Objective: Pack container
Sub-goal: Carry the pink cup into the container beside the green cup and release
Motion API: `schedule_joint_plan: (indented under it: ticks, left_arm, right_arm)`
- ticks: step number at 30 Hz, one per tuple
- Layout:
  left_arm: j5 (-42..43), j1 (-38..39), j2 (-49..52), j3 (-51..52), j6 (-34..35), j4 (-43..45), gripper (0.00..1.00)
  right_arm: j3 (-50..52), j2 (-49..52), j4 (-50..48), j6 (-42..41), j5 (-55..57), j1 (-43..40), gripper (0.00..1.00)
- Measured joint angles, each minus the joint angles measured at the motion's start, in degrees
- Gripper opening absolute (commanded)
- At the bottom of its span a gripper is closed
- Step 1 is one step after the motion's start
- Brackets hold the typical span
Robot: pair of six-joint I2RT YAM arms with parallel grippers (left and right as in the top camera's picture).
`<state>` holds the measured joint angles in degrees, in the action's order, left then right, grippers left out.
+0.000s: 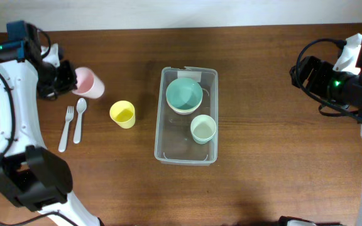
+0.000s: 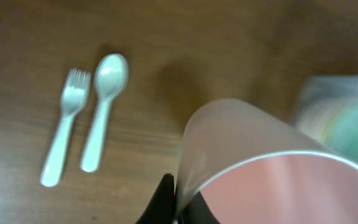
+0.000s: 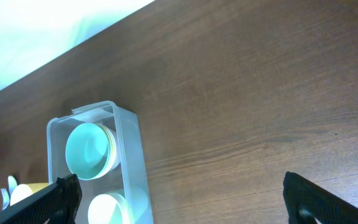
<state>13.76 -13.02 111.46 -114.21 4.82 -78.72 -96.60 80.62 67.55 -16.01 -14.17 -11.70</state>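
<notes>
My left gripper moves past the yellow cup to the container (image 1: 160, 135) next. It brings the pink cup down beside the pale green cup (image 1: 203, 129), where the container's bottom is bare.
The clear rectangular container (image 1: 160, 135) sits mid-table, white label at its far end. It holds a stack of teal bowls (image 1: 184, 95) and a pale green cup (image 1: 203, 129). It also shows in the right wrist view (image 3: 128, 155). My left gripper (image 1: 61, 80) is shut on the rim of a pink cup (image 1: 90, 83), which lies tilted at the far left; in the left wrist view the fingers (image 2: 180, 202) pinch the cup's wall (image 2: 241, 140). My right gripper (image 3: 179, 199) is open and empty, at the far right (image 1: 307, 74), well away from the container.
A yellow cup (image 1: 122, 114) stands left of the container. A white fork (image 1: 66, 127) and a white spoon (image 1: 80, 119) lie side by side near the left arm; the left wrist view shows the fork (image 2: 64, 124) and spoon (image 2: 102, 106) too.
</notes>
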Motion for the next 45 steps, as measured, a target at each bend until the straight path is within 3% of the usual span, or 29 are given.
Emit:
schedule_joint_plan:
  ticks: [10, 11, 17, 23, 33, 41, 45]
  left_arm:
    - [0.0, 21.9, -7.4, -3.2, -4.3, -3.1, 0.01]
    - [-0.3, 26.2, -7.3, -1.7, -4.6, -2.9, 0.01]
    - [-1.6, 33.9, -7.1, 14.0, -4.7, 7.4, 0.01]
    - [-2.0, 34.9, -6.9, 25.1, -4.6, 11.8, 0.01]
    - [-8.0, 38.3, -7.0, 31.1, -4.6, 22.1, 0.02]
    - [-11.7, 39.2, -6.6, 32.2, -4.3, 26.5, 0.18]
    - [-11.8, 39.2, -5.4, 32.2, -4.2, 26.8, 0.19]
  right_arm:
    - [0.0, 0.0, 0.0, 0.0, 0.0, 0.0, 0.99]
    - [0.0, 0.0, 0.0, 0.0, 0.0, 0.0, 0.99]
    - [0.0, 0.0, 0.0, 0.0, 0.0, 0.0, 0.99]
    - [0.0, 0.0, 0.0, 0.0, 0.0, 0.0, 0.99]
    - [0.0, 0.0, 0.0, 0.0, 0.0, 0.0, 0.99]
    - [0.0, 0.0, 0.0, 0.0, 0.0, 0.0, 0.99]
    - [0.0, 0.0, 0.0, 0.0, 0.0, 0.0, 0.99]
